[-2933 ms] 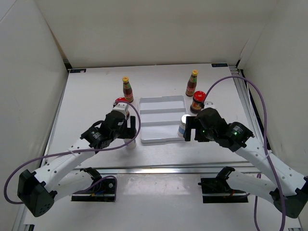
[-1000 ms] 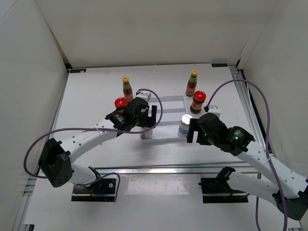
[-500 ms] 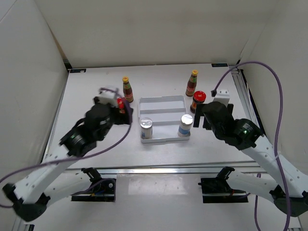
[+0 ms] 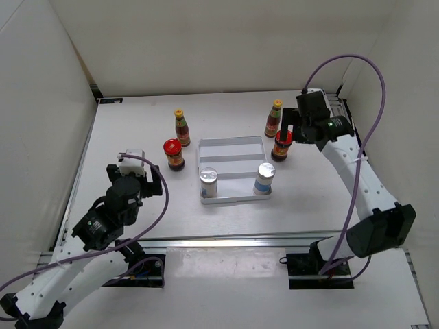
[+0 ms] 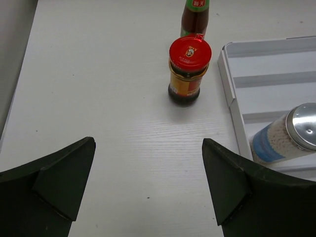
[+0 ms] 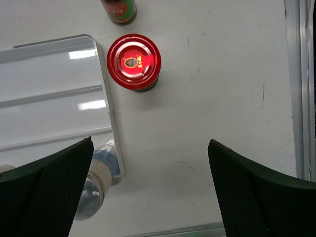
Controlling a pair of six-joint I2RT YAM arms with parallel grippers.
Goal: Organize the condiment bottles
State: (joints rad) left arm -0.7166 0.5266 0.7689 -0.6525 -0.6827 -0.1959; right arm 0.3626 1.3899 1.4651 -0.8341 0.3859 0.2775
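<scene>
The jar stands below and nearer the tray, so my right gripper lowers and shifts toward the tray next, with open fingers around the jar's red lid (image 4: 284, 138) (image 6: 134, 62).
Two silver-topped shakers stand in the near row of the white tray (image 4: 230, 145), one at its left (image 4: 208, 182) and one at its right (image 4: 264, 178). On the table stand a red-lidded jar (image 4: 172, 154) and a yellow-capped sauce bottle (image 4: 181, 127) left of the tray, with another jar (image 4: 282, 145) and bottle (image 4: 274, 118) right of it. My left gripper (image 4: 137, 171) is open and empty, well short of the left jar (image 5: 189, 69). My right gripper (image 4: 291, 130) hangs open above the table beside the right jar (image 6: 134, 61), holding nothing.
A metal rail (image 4: 346, 137) runs along the table's right edge, close to my right arm. White walls enclose the table at the back and both sides. The tray's two far rows (image 4: 232, 156) hold nothing.
My left arm has pulled back from the tray to the near left, leaving a shaker standing in it. My right arm has swung from the right shaker to the far right, over the right jar.
</scene>
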